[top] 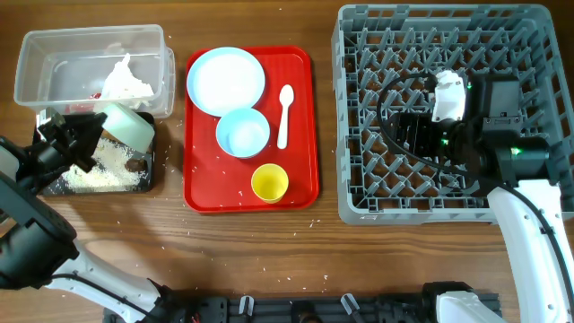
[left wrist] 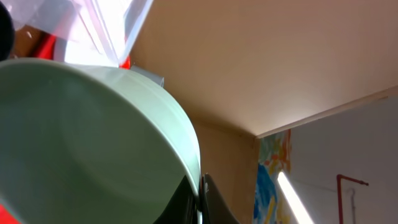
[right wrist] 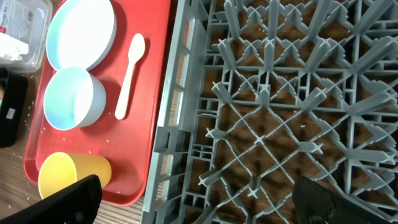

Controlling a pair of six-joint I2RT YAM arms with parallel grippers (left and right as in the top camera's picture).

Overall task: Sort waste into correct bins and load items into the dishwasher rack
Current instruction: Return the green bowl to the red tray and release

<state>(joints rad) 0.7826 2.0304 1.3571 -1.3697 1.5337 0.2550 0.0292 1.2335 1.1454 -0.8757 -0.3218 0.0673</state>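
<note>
My left gripper swings over the red tray's near corner [top: 213, 190] beside the yellow cup [top: 269, 183] next. It turns the bowl upright, lowers and releases it, since that corner is bare.
My left gripper [top: 97, 127] is shut on the rim of the mint-green bowl [top: 127, 125], holding it tilted over the black tray [top: 151, 172], which holds white rice [top: 99, 177] and a dark brown chunk [top: 133, 165]. In the left wrist view the bowl [left wrist: 93, 143] fills the lower left of the frame, its rim pinched between my fingers [left wrist: 202, 199]. The clear tub [top: 54, 67] holds crumpled white paper [top: 126, 82] and a red scrap [top: 97, 95]. My right gripper [right wrist: 193, 199] is open and empty above the grey dishwasher rack [top: 359, 211]. The blue plate [top: 226, 81], small blue bowl [top: 242, 132], yellow cup [top: 269, 183] and white spoon [top: 284, 115] sit on the red tray.
The flat red serving tray [top: 202, 193] lies between the bins and the rack, and shows in the right wrist view [right wrist: 158, 62]. Loose rice grains are scattered on the tray and on the wooden table [top: 269, 260] in front.
</note>
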